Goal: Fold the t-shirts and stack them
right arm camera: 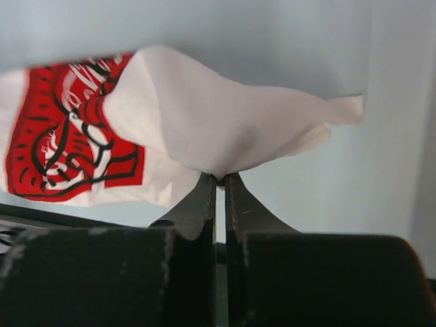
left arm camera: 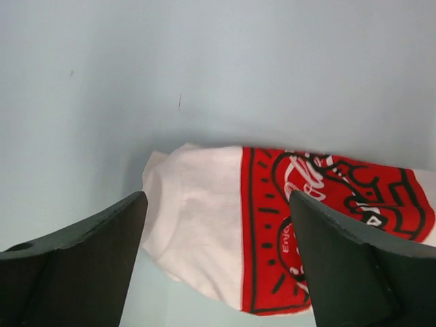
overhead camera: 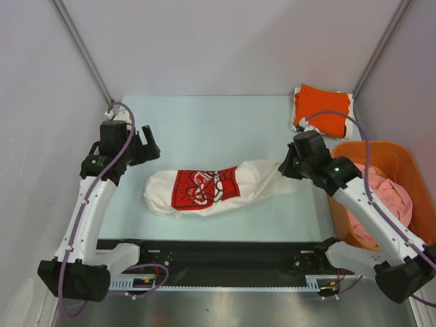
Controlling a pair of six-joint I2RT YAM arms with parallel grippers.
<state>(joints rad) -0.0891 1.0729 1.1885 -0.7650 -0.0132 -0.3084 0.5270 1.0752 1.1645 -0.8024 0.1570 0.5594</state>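
Observation:
I need to move the shirt's already lifted fold outward with my right gripper over the far edge of the shirt's basket-side end [overhead camera: 272,162] [right arm camera: 276,92], which lies outward of it, then lower and release.
A white t-shirt [overhead camera: 218,189] with a red-and-black chest print lies bunched lengthwise across the middle of the table. My left gripper [overhead camera: 146,148] hovers open just off the shirt's left end, holding nothing; in the left wrist view the white t-shirt [left arm camera: 197,204] shows between the spread fingers of that gripper [left arm camera: 216,204]. My right gripper [overhead camera: 286,167] is shut on the shirt's right end, and the right wrist view shows this gripper [right arm camera: 220,178] pinching a lifted fold of white cloth [right arm camera: 225,129]. A folded orange t-shirt [overhead camera: 323,109] lies at the back right. A pink t-shirt [overhead camera: 390,197] sits crumpled in the basket.
A rigid orange plastic basket [overhead camera: 409,158] stands at the table's right edge, under my right arm. White walls close in the back and both sides. A black rail [overhead camera: 225,255] with the arm bases runs along the near edge.

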